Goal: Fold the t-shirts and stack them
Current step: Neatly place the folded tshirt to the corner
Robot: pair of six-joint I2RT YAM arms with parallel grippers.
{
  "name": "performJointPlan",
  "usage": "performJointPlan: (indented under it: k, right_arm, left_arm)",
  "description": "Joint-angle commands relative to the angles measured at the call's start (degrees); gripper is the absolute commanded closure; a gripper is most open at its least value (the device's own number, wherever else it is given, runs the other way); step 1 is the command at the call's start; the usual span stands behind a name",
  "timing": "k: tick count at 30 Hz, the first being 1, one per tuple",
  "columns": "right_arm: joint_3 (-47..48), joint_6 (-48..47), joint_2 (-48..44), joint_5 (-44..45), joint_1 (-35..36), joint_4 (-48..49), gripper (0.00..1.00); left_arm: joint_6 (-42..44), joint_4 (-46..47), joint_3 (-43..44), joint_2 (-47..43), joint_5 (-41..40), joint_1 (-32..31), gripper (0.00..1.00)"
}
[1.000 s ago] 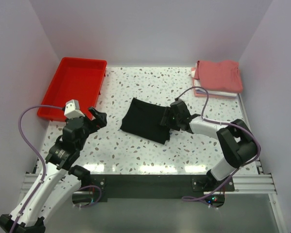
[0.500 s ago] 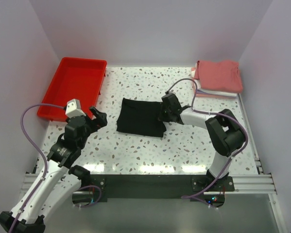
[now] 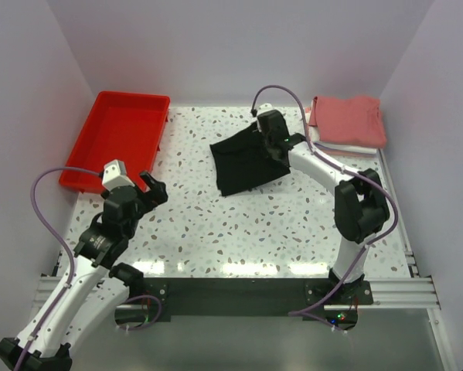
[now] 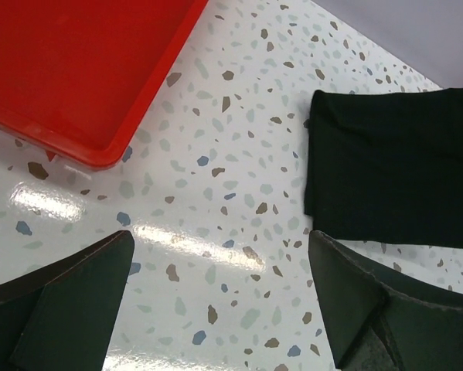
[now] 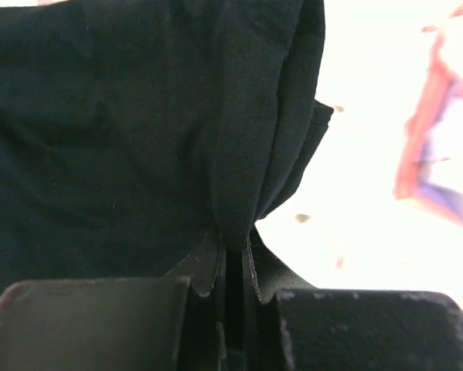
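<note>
The black t-shirt (image 3: 243,164) is folded, so my right gripper will next lift it, move it to the right in the top view, lower it onto the salmon-red top of the stack and release it.
The black t-shirt (image 3: 243,164) hangs folded from my right gripper (image 3: 273,148), which is shut on its upper right edge above the back middle of the table. In the right wrist view the cloth (image 5: 138,116) bunches into a fold pinched between the closed jaws of that gripper (image 5: 233,249). A stack of folded t-shirts (image 3: 347,120), salmon-red on top with white below, sits at the back right corner. My left gripper (image 3: 155,188) hovers open over the left side of the table. Nothing lies between the fingers of the left gripper (image 4: 221,239), and the black shirt (image 4: 393,170) is to its far right.
A red plastic tray (image 3: 123,131) stands at the back left, its corner near the left gripper (image 4: 100,151). White walls close the table on three sides. The stack shows as a pink blur (image 5: 440,154) to the right of the right gripper.
The right gripper closed on the black t-shirt and carried it from the table's middle toward the back right, closer to the stack. The left arm barely moved.
</note>
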Motion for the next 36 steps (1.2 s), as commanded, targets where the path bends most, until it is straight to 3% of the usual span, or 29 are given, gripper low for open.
performJointPlan:
  k: [1,5,13,21,25,29,36]
  right_arm:
    - [4.98,-11.49,0.76,6.28,-4.89,-2.80,1.00]
    - [10.43,-14.83,2.00,10.31,-9.90,-3.08,1.00]
    - [18.96,-31.08,8.32,21.04,-12.37,2.89,1.00]
    - [31.09,-32.85,14.56,30.01,-14.40,5.02,1.00]
    - [32.68,-39.26,15.01,35.54,-14.57,10.62,1.00]
    - [32.59,-41.91,13.08,35.91,-14.75,12.40,1.00]
    - [34.08,-37.63,8.95,32.76,-15.01,9.51,1.00]
  left_arm:
    - [-1.77,-1.76,2.66,-0.65,-3.19,0.30,0.00]
    - [-2.65,-3.35,3.28,-1.53,-5.39,0.30,0.00]
    - [-2.30,-6.33,6.26,-0.91,-8.28,0.30,0.00]
    - [-2.56,-7.04,7.41,0.32,-9.88,0.30,0.00]
    - [-2.47,-7.48,7.59,0.67,-9.52,0.30,0.00]
    - [-2.65,-7.92,7.24,-0.38,-9.00,0.30,0.00]
    - [-2.47,-6.69,6.18,-1.44,-7.33,0.30,0.00]
